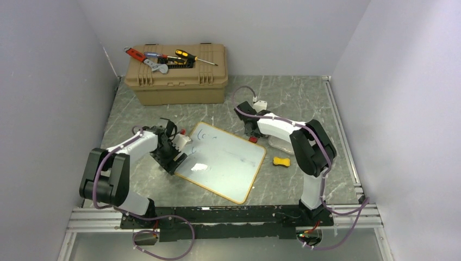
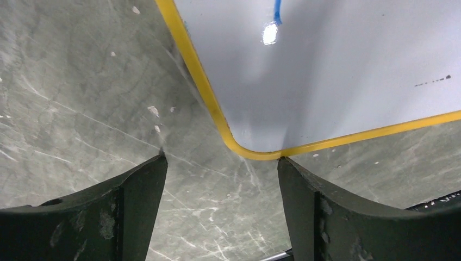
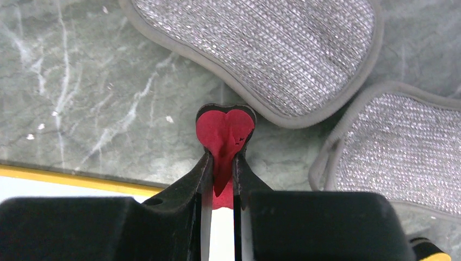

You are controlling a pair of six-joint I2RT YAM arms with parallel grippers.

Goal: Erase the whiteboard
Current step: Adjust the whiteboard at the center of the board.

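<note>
My right gripper goes left in the top view next, over the whiteboard's white side (image 3: 70, 190), and keeps hold of the red eraser (image 3: 225, 128), since blue writing still marks that side.
The whiteboard (image 1: 223, 163) lies flat at the table's middle, turned askew, with a yellow-orange frame and faint blue writing (image 1: 209, 136) near its far corner. My left gripper (image 1: 175, 165) is open and empty at the board's left corner. In the left wrist view the rounded corner (image 2: 255, 151) lies just ahead of the fingertips, and the gripper (image 2: 222, 160) holds nothing. My right gripper (image 1: 251, 136) is at the board's far right edge, shut on a small red bone-shaped eraser (image 3: 225, 128) over the table. The board's edge (image 3: 65, 180) shows beside it.
Two silver mesh pads (image 3: 261, 49) (image 3: 402, 147) lie just beyond my right gripper. A yellow bone-shaped sponge (image 1: 281, 161) lies right of the board. A tan toolbox (image 1: 176, 81) with screwdrivers and a wrench on its lid stands at the back left. Walls enclose the table.
</note>
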